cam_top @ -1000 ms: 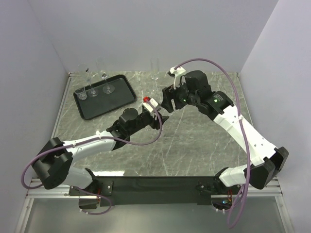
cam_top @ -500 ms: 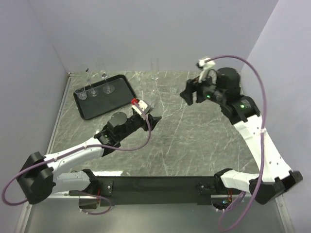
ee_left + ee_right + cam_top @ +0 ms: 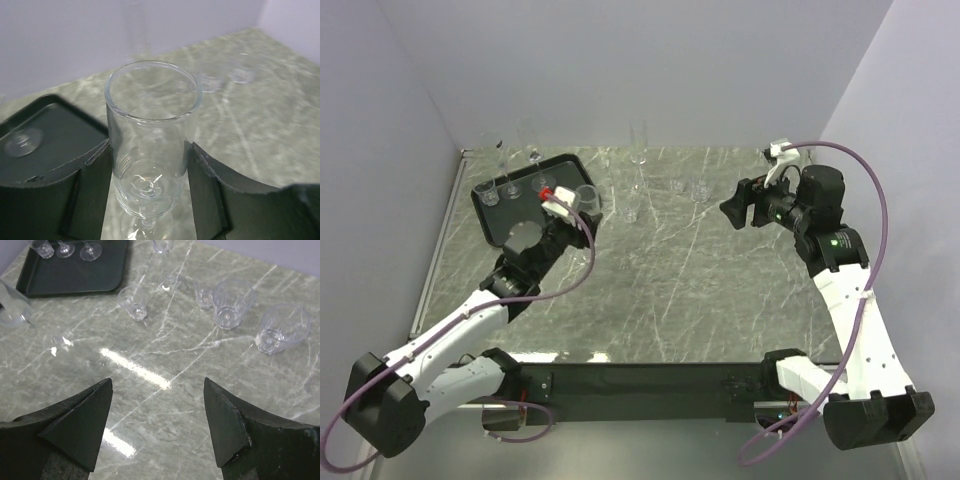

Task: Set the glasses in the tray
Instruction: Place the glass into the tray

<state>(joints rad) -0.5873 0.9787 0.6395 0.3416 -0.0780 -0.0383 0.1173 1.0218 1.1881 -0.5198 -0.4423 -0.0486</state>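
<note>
My left gripper carries the clear glass outward, to its left in the top view, next, then lowers and releases it at the tray's bare far corner.
My left gripper is shut on a clear stemmed glass and holds it upright at the right rim of the black tray. In the left wrist view the glass sits between both fingers, with the tray to its left. Three glasses stand in the tray's far part. My right gripper is open and empty above the marble table, far right of the tray. In the right wrist view it hangs over bare marble.
Loose glasses stand at the back of the table: a tall flute by the wall, another tall glass, and short tumblers with small glasses. Walls close the left, back and right.
My left arm has carried the stemmed glass left and back, from mid-table to the tray's right rim. My right arm has swung right, away from the centre, with its jaws open.
</note>
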